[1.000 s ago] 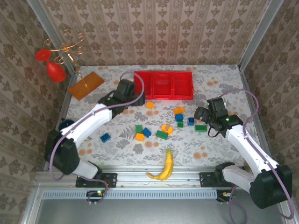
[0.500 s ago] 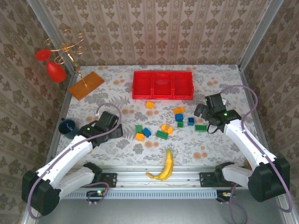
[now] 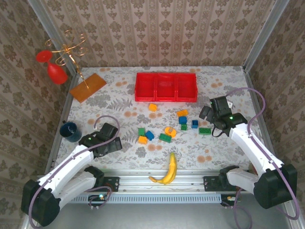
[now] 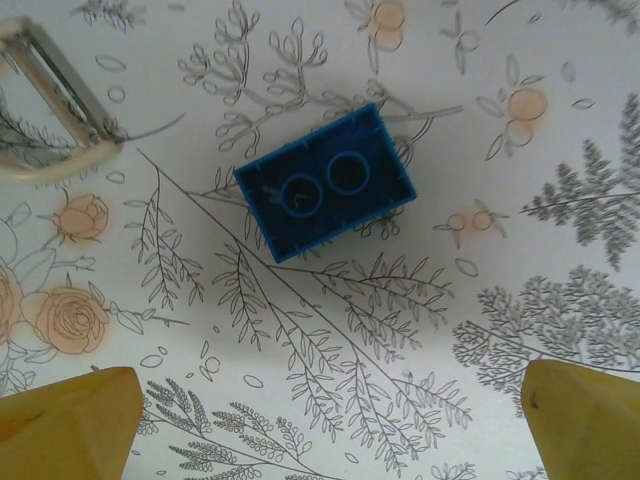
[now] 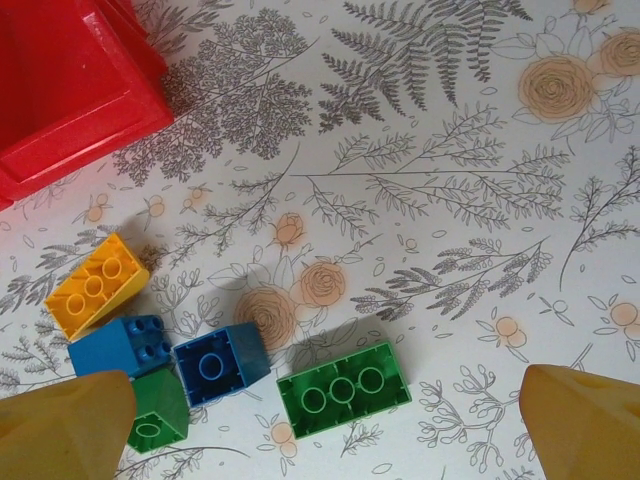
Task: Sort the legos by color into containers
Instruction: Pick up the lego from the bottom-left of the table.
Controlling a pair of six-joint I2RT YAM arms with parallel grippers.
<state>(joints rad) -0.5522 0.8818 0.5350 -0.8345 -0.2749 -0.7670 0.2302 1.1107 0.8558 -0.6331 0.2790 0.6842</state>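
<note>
My left gripper should come down and ease outward until its open fingers straddle the upside-down blue lego [image 4: 325, 182], since the lego lies below and just outward of them.
Several blue, orange and green legos [image 3: 165, 138] lie scattered on the flowered table in front of the long red tray [image 3: 166, 78] with its three containers. My left gripper [image 3: 108, 143] hangs open over the table's near left. In the left wrist view a lone blue lego [image 4: 325, 182] lies upside down just ahead of the open left gripper [image 4: 325, 430], untouched. My right gripper [image 3: 208, 119] hovers open at the right of the pile. In the right wrist view a long green lego [image 5: 343, 388] lies between the fingers of the right gripper [image 5: 320, 430], with a blue lego [image 5: 220, 362] beside it.
A yellow banana [image 3: 167, 170] lies near the front edge. A dark blue cup [image 3: 70, 131] stands left of my left arm. At the back left are a flat orange board [image 3: 87, 87] and a gold stand with red glasses [image 3: 56, 72]. The tray's near right corner sits just to the back left of the right gripper.
My left arm has pulled back from the tray's left end to the near left, stopping above the lone blue lego. The right arm has barely moved.
</note>
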